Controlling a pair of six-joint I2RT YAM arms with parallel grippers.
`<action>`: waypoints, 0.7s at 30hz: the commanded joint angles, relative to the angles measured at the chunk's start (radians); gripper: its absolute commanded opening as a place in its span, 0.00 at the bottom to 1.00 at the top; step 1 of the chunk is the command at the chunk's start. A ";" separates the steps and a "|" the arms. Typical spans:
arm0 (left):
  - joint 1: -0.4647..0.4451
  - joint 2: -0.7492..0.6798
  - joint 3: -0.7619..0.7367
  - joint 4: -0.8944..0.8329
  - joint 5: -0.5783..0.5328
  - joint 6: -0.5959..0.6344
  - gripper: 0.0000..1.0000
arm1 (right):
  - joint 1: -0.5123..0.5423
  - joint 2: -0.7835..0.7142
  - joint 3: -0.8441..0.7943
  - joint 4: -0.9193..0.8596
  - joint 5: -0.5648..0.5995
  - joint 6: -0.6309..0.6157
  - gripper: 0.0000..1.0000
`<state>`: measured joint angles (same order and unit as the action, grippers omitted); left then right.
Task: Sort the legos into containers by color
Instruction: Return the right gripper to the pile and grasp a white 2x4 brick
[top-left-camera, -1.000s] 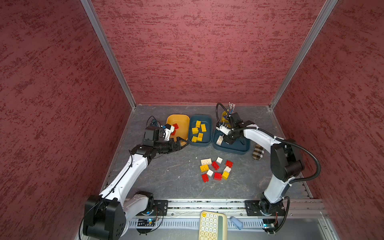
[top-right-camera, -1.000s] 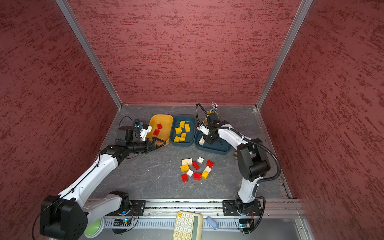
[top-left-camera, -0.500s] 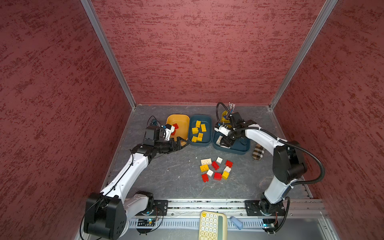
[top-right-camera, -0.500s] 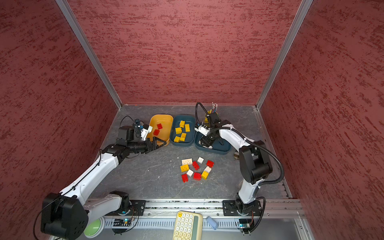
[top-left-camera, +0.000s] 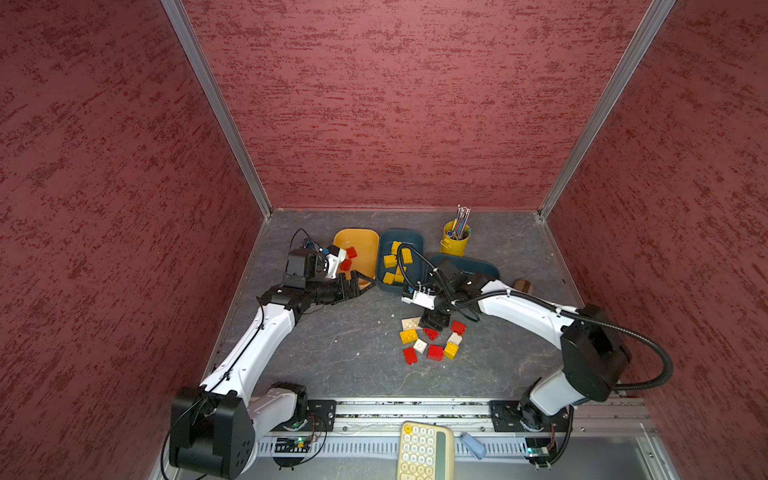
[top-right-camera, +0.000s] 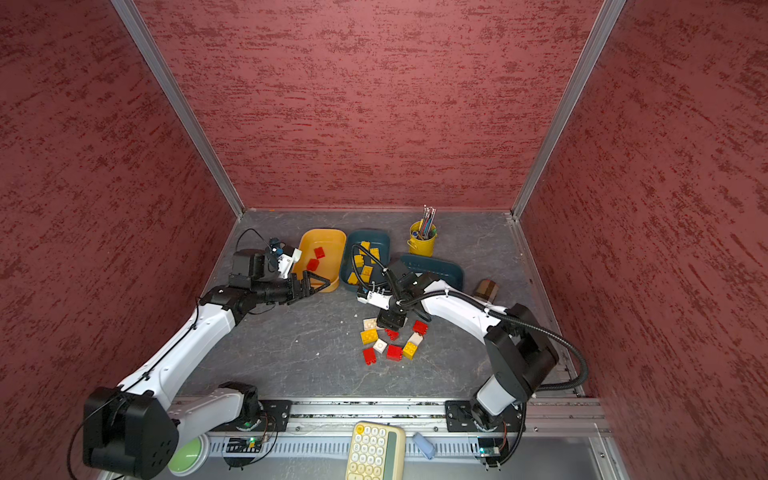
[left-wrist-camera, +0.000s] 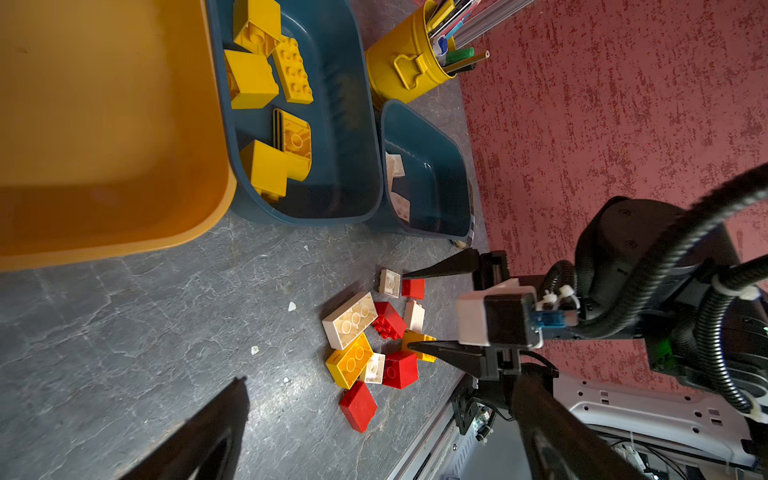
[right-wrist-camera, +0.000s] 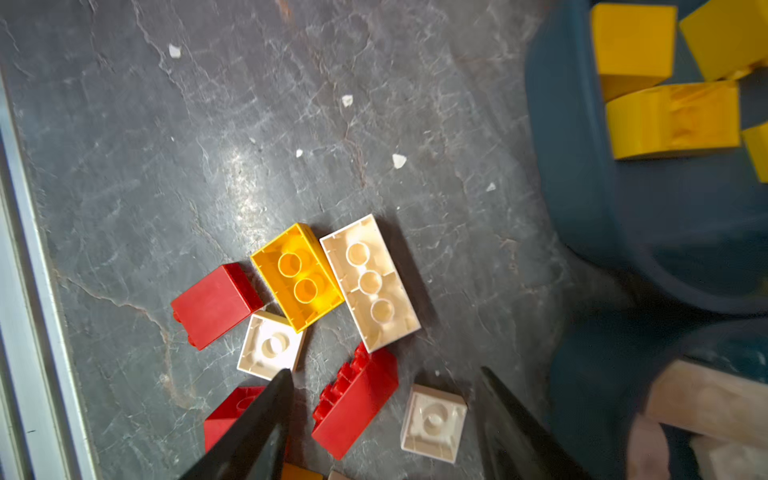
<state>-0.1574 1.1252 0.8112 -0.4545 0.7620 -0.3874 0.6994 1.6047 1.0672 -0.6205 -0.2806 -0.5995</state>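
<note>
I'll next lower my right gripper toward the long white brick and close across its end by the red oblong brick, as the yellow brick stops short there.
Loose red, yellow and white legos (top-left-camera: 432, 341) lie in a pile mid-table. My right gripper (top-left-camera: 432, 323) hangs just over the pile's far side, open. In the right wrist view its fingertips (right-wrist-camera: 385, 371) straddle a red oblong brick (right-wrist-camera: 355, 409) and a white square one (right-wrist-camera: 434, 422); both lie on the table. My left gripper (top-left-camera: 363, 281) stands open and empty at the front rim of the orange tub (top-left-camera: 361, 237), which holds red bricks (top-left-camera: 351, 252). One teal tub (top-left-camera: 415, 241) holds yellow bricks (left-wrist-camera: 266, 79). The other teal tub (top-left-camera: 482, 266) holds white bricks (left-wrist-camera: 395, 166).
A yellow cup of pens (top-left-camera: 455, 243) stands behind the teal tubs. A brown checked object (top-left-camera: 523, 286) sits right of them. A cream calculator (top-left-camera: 424, 451) and a small blue object (top-left-camera: 473, 444) lie beyond the front rail. Red walls close in three sides.
My right gripper has left the right-hand teal tub, come forward over the pile and opened. The left arm has barely moved.
</note>
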 joint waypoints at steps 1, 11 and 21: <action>0.014 -0.025 0.014 -0.026 0.011 0.027 0.99 | 0.026 0.038 -0.001 0.055 0.047 -0.071 0.68; 0.039 -0.050 -0.006 -0.032 0.024 0.032 0.99 | 0.063 0.141 0.007 0.085 0.127 -0.118 0.67; 0.058 -0.050 -0.016 -0.030 0.040 0.036 0.99 | 0.071 0.189 0.030 0.115 0.098 -0.112 0.60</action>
<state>-0.1078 1.0863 0.8059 -0.4812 0.7853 -0.3756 0.7616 1.7737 1.0683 -0.5362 -0.1608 -0.6891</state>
